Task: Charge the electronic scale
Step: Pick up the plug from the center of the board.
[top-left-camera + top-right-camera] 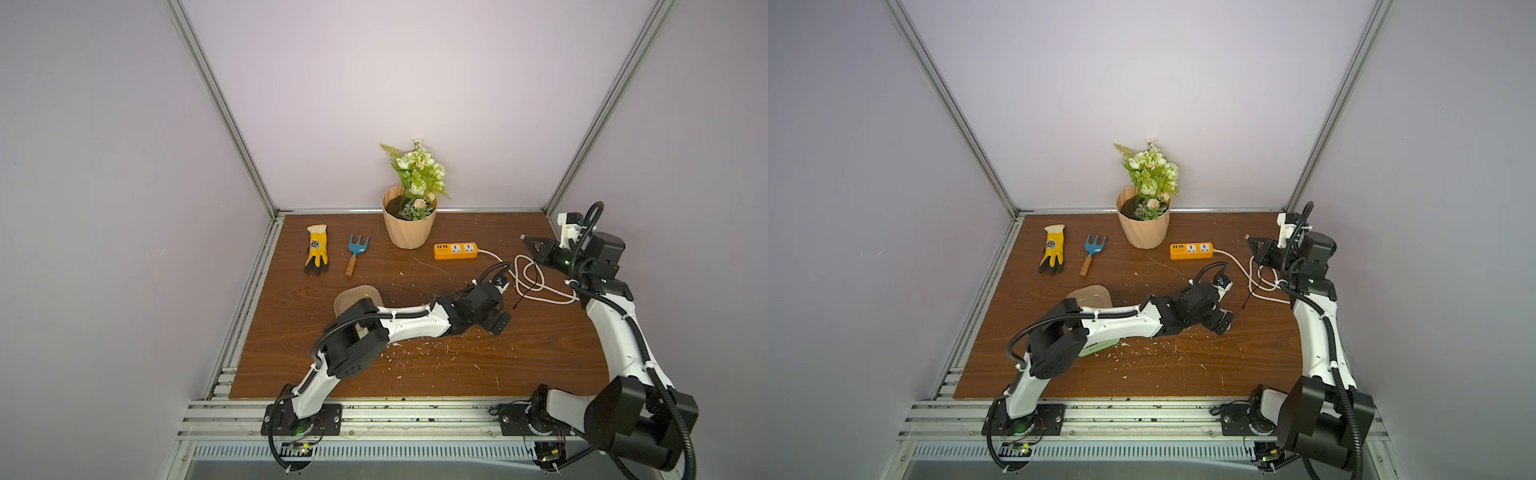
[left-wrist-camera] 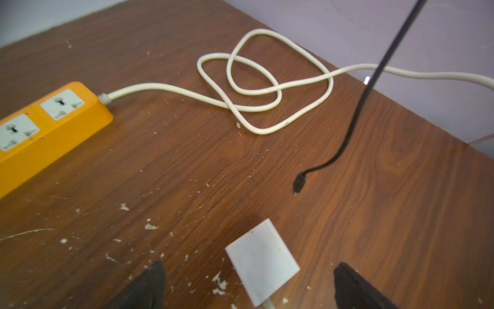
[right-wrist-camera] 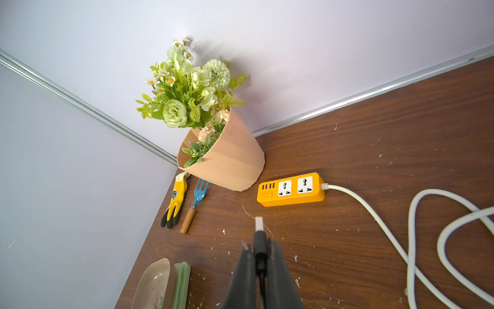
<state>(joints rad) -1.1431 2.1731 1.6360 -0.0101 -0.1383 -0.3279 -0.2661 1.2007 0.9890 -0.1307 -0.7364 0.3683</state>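
Next, my left gripper will lower onto the white charger cube [image 2: 262, 262] and close its open fingers across the sides, since that cube lies below it, between both fingertips.
The electronic scale [image 1: 357, 297] sits near the table's left side, with only its tan tray showing past my left arm; its green base [image 1: 1100, 347] peeks out below the arm. It also appears in the right wrist view as the scale [image 3: 160, 283]. My left gripper [image 2: 250, 267] is open, its fingers apart on either side of a white charger cube [image 2: 262, 262] lying on the table. Raised at the far right, my right gripper [image 3: 260, 246] is shut on the USB plug [image 3: 258, 223] of a black cable [image 2: 355, 120]. The cable's small connector [image 2: 298, 183] rests on the wood.
An orange power strip [image 1: 456, 251] lies at the back, and its white cord [image 1: 532, 282] loops toward the right arm. A flower pot [image 1: 409, 226], a yellow glove [image 1: 317, 254] and a blue hand fork [image 1: 356, 253] stand behind. White crumbs litter the table.
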